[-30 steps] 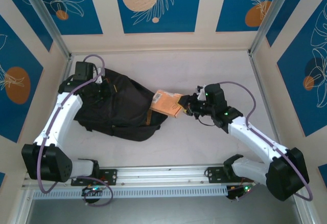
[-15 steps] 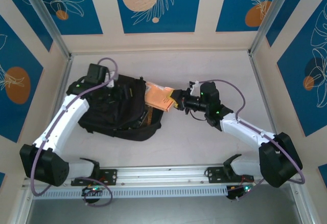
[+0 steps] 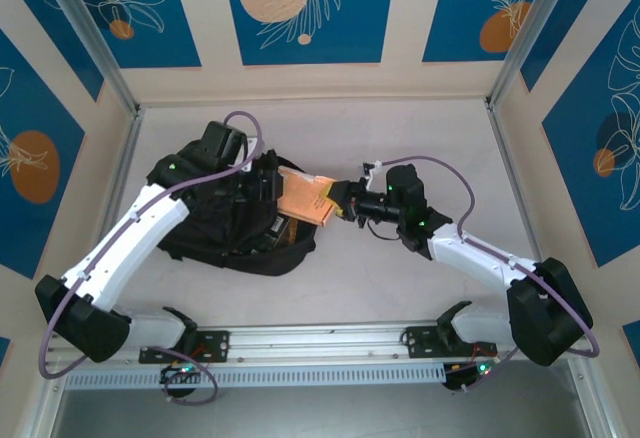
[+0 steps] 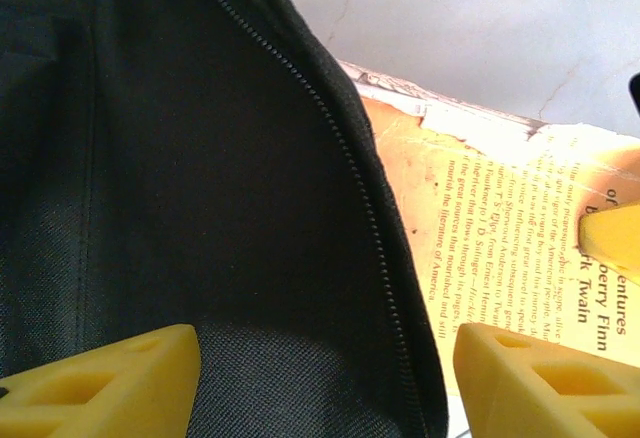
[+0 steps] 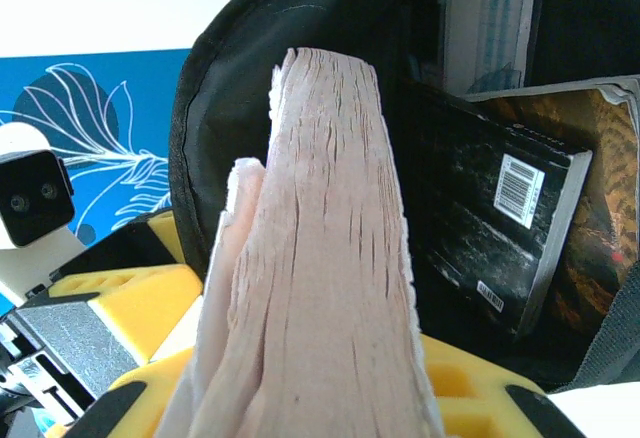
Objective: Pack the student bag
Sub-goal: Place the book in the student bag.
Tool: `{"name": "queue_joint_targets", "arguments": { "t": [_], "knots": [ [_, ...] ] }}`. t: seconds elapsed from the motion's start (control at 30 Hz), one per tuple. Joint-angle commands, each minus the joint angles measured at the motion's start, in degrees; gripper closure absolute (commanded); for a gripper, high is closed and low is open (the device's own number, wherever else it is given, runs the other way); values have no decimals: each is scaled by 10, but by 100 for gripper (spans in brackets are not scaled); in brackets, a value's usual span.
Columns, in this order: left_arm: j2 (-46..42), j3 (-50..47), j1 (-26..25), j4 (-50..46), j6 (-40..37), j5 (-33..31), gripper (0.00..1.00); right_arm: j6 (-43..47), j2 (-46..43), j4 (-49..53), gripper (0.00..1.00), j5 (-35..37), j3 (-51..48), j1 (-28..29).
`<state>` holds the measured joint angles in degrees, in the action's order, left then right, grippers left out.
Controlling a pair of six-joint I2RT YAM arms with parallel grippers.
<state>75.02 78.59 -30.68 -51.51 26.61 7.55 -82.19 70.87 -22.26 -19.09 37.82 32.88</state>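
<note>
Next, my right gripper pushes the paperback through the bag's opening, deep into the empty dark gap beside the black book, and releases it there.
The student bag, black and soft, lies left of centre with its zipped mouth facing right. My right gripper is shut on a worn orange paperback, whose left end reaches into the mouth. In the right wrist view the paperback's page edge stands between my yellow fingers, with the bag's interior behind it. My left gripper hovers at the mouth's upper rim. It is open, its pads apart over the zipper edge and touching nothing, with the paperback just right of the rim.
Inside the bag lie a black book with a barcode and a brown-covered book. The blue-patterned enclosure walls ring the white table. The arms' mounting rail runs along the near edge.
My left gripper let go, opened, and moved right from the bag's far side to its mouth. The right gripper carried the paperback left into the opening. The bag bunched up.
</note>
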Motion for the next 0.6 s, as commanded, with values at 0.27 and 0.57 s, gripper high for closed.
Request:
{"name": "queue_joint_targets", "arguments": {
  "t": [0.27,0.57],
  "knots": [
    [53,38,-5,-1,-7,-29,73,27,-10,-5,100,-6,24,27],
    [-8,105,6,-39,-49,-93,100,114,-27,180,100,47,37,57]
  ]
}}
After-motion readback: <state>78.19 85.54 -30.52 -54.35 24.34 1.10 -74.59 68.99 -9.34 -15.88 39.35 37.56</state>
